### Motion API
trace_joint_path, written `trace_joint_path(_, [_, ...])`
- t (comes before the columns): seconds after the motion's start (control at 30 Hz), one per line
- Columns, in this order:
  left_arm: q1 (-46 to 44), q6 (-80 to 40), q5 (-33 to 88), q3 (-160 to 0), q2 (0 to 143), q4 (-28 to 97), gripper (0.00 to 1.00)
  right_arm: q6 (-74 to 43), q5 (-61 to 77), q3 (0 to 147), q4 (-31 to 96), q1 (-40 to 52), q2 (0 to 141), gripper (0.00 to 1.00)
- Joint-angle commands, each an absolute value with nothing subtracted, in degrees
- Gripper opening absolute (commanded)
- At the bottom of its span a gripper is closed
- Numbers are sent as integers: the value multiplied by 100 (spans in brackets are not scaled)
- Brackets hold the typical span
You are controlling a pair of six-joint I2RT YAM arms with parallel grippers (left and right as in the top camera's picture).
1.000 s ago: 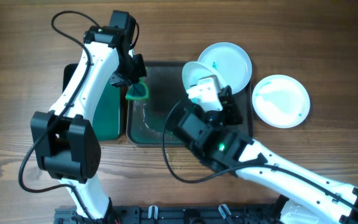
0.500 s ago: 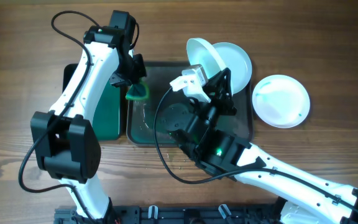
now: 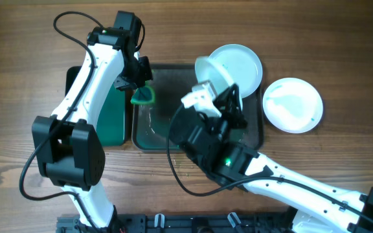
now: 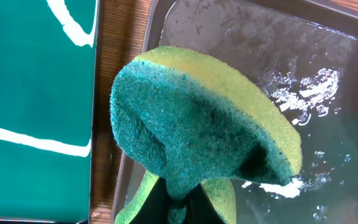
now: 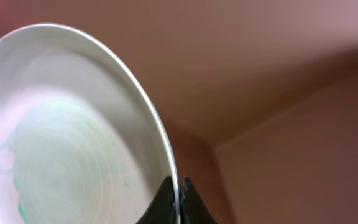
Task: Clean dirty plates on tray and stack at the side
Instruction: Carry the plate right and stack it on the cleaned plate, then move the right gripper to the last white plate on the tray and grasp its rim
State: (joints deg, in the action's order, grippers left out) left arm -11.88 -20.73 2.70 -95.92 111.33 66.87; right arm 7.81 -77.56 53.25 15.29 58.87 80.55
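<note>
My right gripper goes to the right in the overhead view and down next, leveling its tilted plate onto the third plate (image 3: 293,105), which lies beside the tray.
My right gripper (image 3: 217,90) is shut on the rim of a white plate (image 3: 211,72) and holds it tilted on edge above the dark tray (image 3: 154,129). In the right wrist view this plate (image 5: 67,143) shows faint teal smears and my fingers (image 5: 177,190) pinch its rim. A second white plate (image 3: 241,65) lies at the tray's far right corner. A third plate (image 3: 293,105) with faint teal smears lies on the table right of the tray. My left gripper (image 3: 140,87) is shut on a green-yellow sponge (image 4: 197,124) over the tray's left edge (image 4: 143,74).
A narrow green tray (image 3: 112,113) lies left of the dark tray, also in the left wrist view (image 4: 36,106). The dark tray's floor is wet. The wooden table (image 3: 342,52) surrounds everything.
My right gripper tipped the held plate up on edge and shifted it slightly over the tray. The left arm and sponge have not moved.
</note>
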Motion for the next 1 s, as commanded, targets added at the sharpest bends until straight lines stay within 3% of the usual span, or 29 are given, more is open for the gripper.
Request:
trace_joint_path(0.0, [-1188,-2150,231,-9697,11039,6692,4,-1232,-6372,5282,1929,5723,7863,4])
trace_joint_path(0.17, [-1188,-2150,233,-9697,11039,6689,4,-2281,-4027,5282,2355,4740,7050,4])
trace_joint_path(0.4, [-1188,-2147,233,-9697,11039,6689,4,-2613,-427,5282,3404,1431,5942,4])
trace_joint_path(0.53, [-1188,-2147,233,-9697,11039,6689,4,-2742,8,5273,4058,-596,6180,4])
trace_joint_path(0.63, [-1188,-2147,233,-9697,11039,6687,4,-2740,8,5201,4036,-1466,6650,4])
trace_joint_path(0.77, [-1188,-2147,233,-9697,11039,6692,4,-2714,1,5166,3922,-2003,7688,4])
trace_joint_path(0.97, [-1188,-2147,233,-9697,11039,6694,4,-2694,14,5166,3450,-2053,9207,4])
